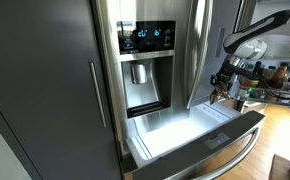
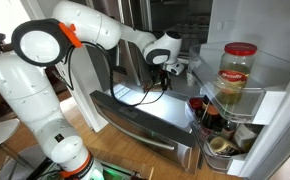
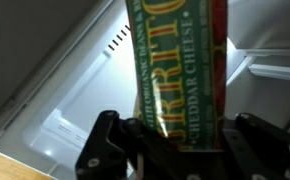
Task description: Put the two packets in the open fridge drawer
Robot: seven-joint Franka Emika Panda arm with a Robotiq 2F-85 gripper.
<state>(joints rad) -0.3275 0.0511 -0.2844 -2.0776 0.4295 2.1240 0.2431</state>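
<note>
Next, my gripper draws back over the drawer's end beside the door shelves and releases the packet there. The open drawer shows its white bottom below.
My gripper (image 3: 180, 150) is shut on a packet (image 3: 180, 70), a flat green and yellow burrito wrapper with "cheddar cheese" printed on it. It hangs between the fingers over the bright white inside of the open fridge drawer (image 3: 75, 90). In both exterior views the gripper (image 1: 223, 85) (image 2: 173, 68) hovers above the far side of the drawer (image 1: 175, 125) (image 2: 135, 97). The drawer has a steel front with a long bar handle (image 1: 237, 152). The packet is too small to make out in the exterior views. I see no second packet.
An open fridge door's shelves hold a large jar (image 2: 239, 73) and bottles (image 2: 210, 115) beside the drawer. The water dispenser (image 1: 145, 72) sits above the drawer. A dark cabinet (image 1: 35, 90) stands beside the fridge. A wooden floor (image 1: 275, 80) lies behind the arm.
</note>
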